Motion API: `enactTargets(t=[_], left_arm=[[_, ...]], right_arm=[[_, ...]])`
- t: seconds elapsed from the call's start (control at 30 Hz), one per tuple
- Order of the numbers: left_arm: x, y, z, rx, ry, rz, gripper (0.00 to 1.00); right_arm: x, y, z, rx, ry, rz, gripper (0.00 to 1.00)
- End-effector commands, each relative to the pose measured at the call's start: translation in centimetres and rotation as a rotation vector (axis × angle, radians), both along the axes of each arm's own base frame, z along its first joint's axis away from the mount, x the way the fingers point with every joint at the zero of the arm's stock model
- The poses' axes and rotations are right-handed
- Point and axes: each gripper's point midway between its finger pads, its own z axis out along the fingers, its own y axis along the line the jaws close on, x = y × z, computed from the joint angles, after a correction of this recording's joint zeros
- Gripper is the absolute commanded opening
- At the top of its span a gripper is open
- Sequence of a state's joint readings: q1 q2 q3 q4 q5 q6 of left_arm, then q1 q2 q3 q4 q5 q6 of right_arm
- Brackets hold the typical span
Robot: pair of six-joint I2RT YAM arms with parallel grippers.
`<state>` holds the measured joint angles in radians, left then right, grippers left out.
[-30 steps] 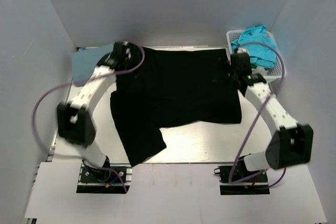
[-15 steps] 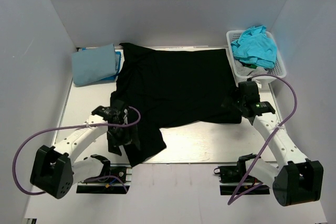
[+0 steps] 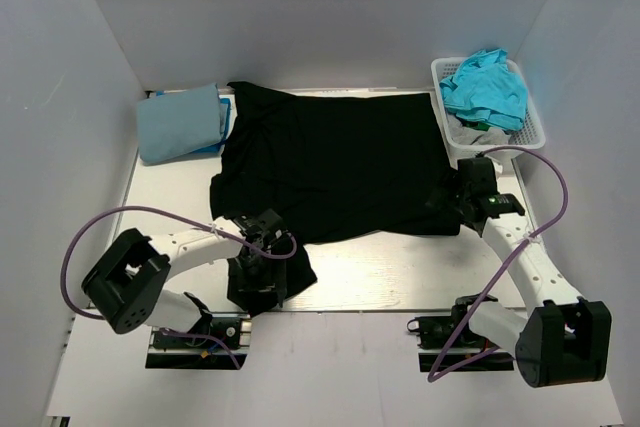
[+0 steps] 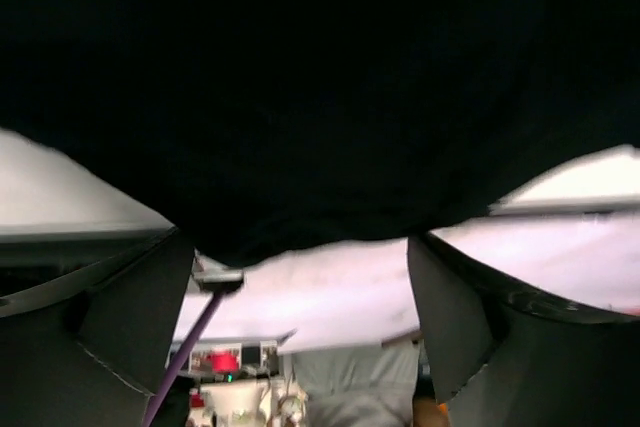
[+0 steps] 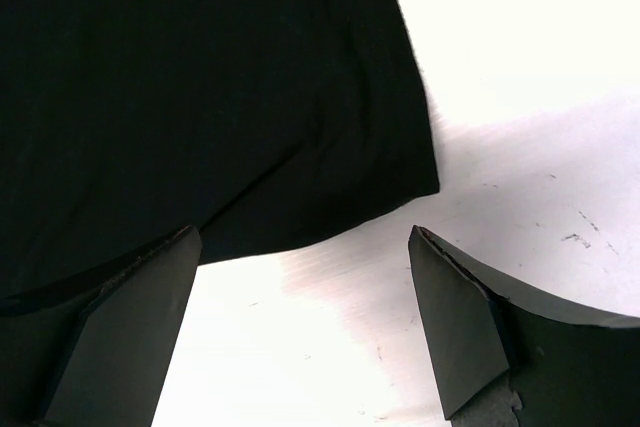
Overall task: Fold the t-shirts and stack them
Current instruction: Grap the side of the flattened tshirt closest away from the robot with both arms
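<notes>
My left gripper should shift just a little and close its fingers onto the t-shirt flap's near edge, because that black edge is already between its open fingers.
A large black t-shirt lies spread flat across the table, with one flap reaching toward the near left. My left gripper hovers open over that flap. In the left wrist view the black t-shirt fills the upper part, and the left gripper holds nothing. My right gripper is open at the shirt's near right corner. The right wrist view shows that corner of the black t-shirt just ahead of the empty right gripper. A folded light blue t-shirt lies back left. A turquoise t-shirt sits in the basket.
A white slotted basket stands at the back right corner, close behind the right arm. White walls close in the table on three sides. Purple cables loop off both arms. The arm bases sit at the near edge.
Both arms have drawn back from the shirt's far corners to its near side. The left gripper moved right along the near left flap. Both grippers stayed open.
</notes>
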<state>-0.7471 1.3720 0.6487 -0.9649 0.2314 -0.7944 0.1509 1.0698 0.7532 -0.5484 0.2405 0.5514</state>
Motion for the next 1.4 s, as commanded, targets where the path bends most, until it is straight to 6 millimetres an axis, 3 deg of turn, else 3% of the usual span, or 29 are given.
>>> enactTargets(t=[0.0,0.07,0.27,0.37,0.4,0.5,0.53,0.6,0.97,1.17,1.27,1.37], left_arm=[[2.3,-0.3,-0.4,0.037,-0.112,0.023,0.95],[2.2,0.9,-0.9,0.094,-0.125,0.028,0.93],[2.6,1.5,-1.6,0.109,-0.163,0.097,0.79],[2.7,1.3,-1.6,0.103,-0.174,0.089,0.55],[3.1,0.9,-1.7,0.087,-0.188,0.091,0.42],[3.4,-0.3,-1.2,0.012,-0.198,0.080,0.29],[3.4,-0.3,-1.2,0.012,-0.198,0.080,0.12],[3.6,-0.5,-1.0,0.005,-0.204,0.080,0.00],[4.6,-2.1,0.8,-0.064,-0.235,0.075,0.00],[3.6,-1.6,1.3,-0.071,-0.225,0.127,0.00],[2.4,-1.0,1.4,-0.074,-0.194,0.148,0.00],[1.4,-0.2,2.1,-0.058,-0.176,0.183,0.00]], right_arm=[[-0.4,-0.7,-0.3,-0.005,0.001,-0.028,0.90],[-0.7,-0.9,-0.7,-0.008,0.014,-0.024,0.90],[-0.9,0.0,-1.6,0.056,0.046,0.005,0.90],[-1.4,-0.5,-2.0,0.049,0.058,-0.024,0.90],[-1.5,-0.6,-2.0,0.057,0.061,-0.043,0.90],[-2.5,-1.3,-2.9,0.046,0.099,-0.078,0.90],[-2.7,-1.4,-3.2,0.041,0.110,-0.083,0.90],[-3.1,-1.7,-4.3,0.039,0.163,-0.101,0.90],[-1.1,-2.4,-7.5,0.081,0.176,-0.230,0.70],[-0.9,-3.9,-8.7,0.025,0.176,-0.285,0.59],[-1.1,-3.2,-9.4,0.051,0.204,-0.249,0.42],[-2.1,-3.3,-9.1,0.039,0.235,-0.245,0.12]])
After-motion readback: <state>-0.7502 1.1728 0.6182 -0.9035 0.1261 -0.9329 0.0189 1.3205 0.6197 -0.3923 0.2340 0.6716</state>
